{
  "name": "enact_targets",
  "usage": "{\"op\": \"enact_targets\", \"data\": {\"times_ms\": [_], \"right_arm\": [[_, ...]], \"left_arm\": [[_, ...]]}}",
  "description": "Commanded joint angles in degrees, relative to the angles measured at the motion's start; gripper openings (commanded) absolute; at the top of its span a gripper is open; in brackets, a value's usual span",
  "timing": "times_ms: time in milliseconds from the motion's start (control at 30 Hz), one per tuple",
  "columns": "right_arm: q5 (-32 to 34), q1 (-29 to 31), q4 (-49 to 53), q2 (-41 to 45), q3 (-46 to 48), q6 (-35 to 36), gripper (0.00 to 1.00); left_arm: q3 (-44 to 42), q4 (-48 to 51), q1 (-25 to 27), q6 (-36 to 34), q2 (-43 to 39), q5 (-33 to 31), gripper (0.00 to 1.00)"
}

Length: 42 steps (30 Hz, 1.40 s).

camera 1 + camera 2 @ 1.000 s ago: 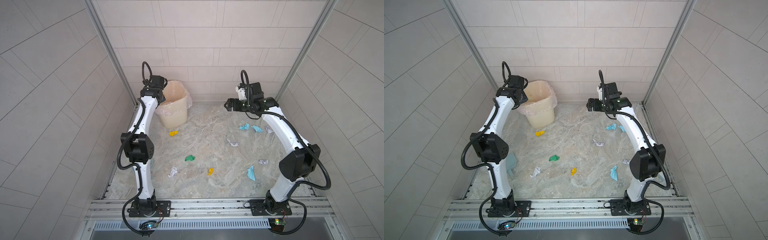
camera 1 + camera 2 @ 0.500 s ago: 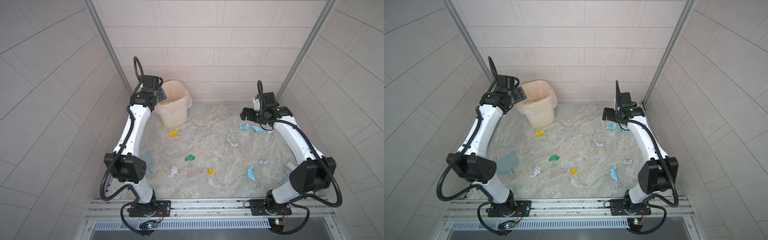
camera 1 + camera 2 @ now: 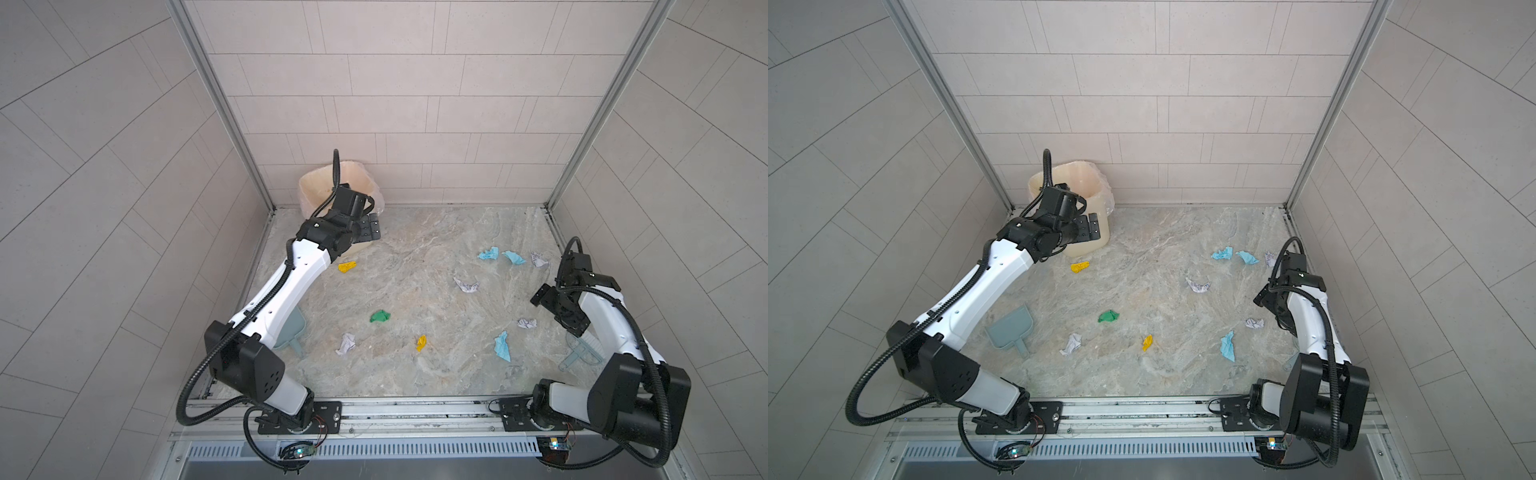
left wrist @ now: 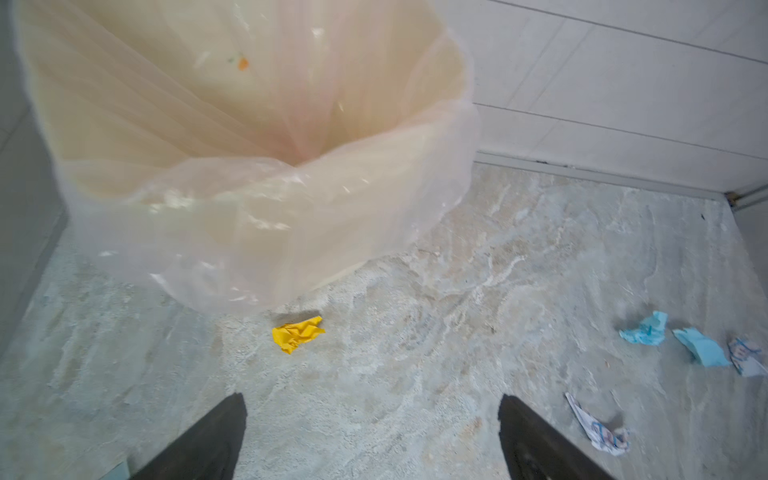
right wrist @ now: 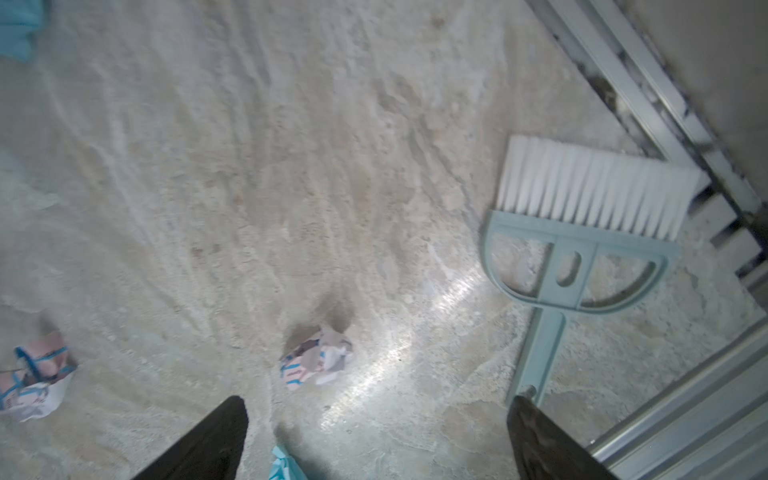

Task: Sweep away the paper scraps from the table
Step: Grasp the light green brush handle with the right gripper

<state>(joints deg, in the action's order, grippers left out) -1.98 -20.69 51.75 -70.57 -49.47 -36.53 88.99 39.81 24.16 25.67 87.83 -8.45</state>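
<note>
Scraps lie scattered and my right gripper's fingertips are still empty, so next my right gripper should move back and down to close around the slim handle of the brush.
Several paper scraps lie scattered on the marbled table (image 3: 415, 249): a yellow scrap (image 3: 347, 267) (image 4: 297, 333) near the bin, a green scrap (image 3: 380, 316), a scribbled white scrap (image 3: 527, 323) (image 5: 318, 360) and light blue scraps (image 3: 488, 253). My left gripper (image 3: 370, 226) (image 4: 370, 399) hangs open and empty in front of the bin, above the yellow scrap. At the right side my right gripper (image 3: 559, 311) (image 5: 376, 401) is open and empty above the table, between the scribbled white scrap and the brush.
A beige bin (image 3: 324, 183) (image 4: 249, 124) with a plastic liner stands in the far left corner. A pale blue dustpan (image 3: 1011, 330) lies near the left arm. The pale blue brush (image 5: 582, 224) (image 3: 582, 353) lies by the right rail. Tiled walls enclose three sides.
The left arm has leaned down and its gripper now sits in front of the bin. The right gripper has swung from the far middle back to the right side, near the brush.
</note>
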Motion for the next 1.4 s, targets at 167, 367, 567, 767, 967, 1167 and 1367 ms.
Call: {"op": "enact_targets", "data": {"times_ms": [167, 367, 567, 767, 967, 1167, 1367], "right_arm": [[-2.8, -14.1, -0.3, 1.5, 6.3, 0.5, 0.95], [-3.1, -19.5, -1.9, 2.3, 8.6, 2.4, 0.89], [-5.8, -24.8, -4.6, 1.4, 10.8, 3.8, 0.79], [-5.5, -25.2, -8.4, 0.6, 13.7, 2.0, 0.76], [-4.3, -25.3, -12.6, 1.3, 18.4, 1.1, 0.73], [-5.6, -25.2, -15.1, 0.0, 18.5, 2.7, 0.66], [-5.9, -25.2, -15.5, -1.5, 18.4, 3.7, 0.59]], "left_arm": [[-6.1, -9.5, 5.9, 1.6, 0.8, 9.6, 1.00], [-5.9, -11.4, 7.3, 2.5, 2.9, 11.3, 1.00], [-5.0, -11.2, 7.6, 2.3, 4.0, 11.8, 1.00], [-4.6, -11.3, 7.7, 2.2, 4.6, 11.9, 1.00], [-4.1, -11.1, 7.9, 1.6, 5.1, 11.7, 1.00], [-4.4, -10.8, 7.9, 1.5, 5.0, 11.0, 1.00], [-4.4, -10.9, 7.9, 1.9, 5.1, 10.6, 1.00]]}}
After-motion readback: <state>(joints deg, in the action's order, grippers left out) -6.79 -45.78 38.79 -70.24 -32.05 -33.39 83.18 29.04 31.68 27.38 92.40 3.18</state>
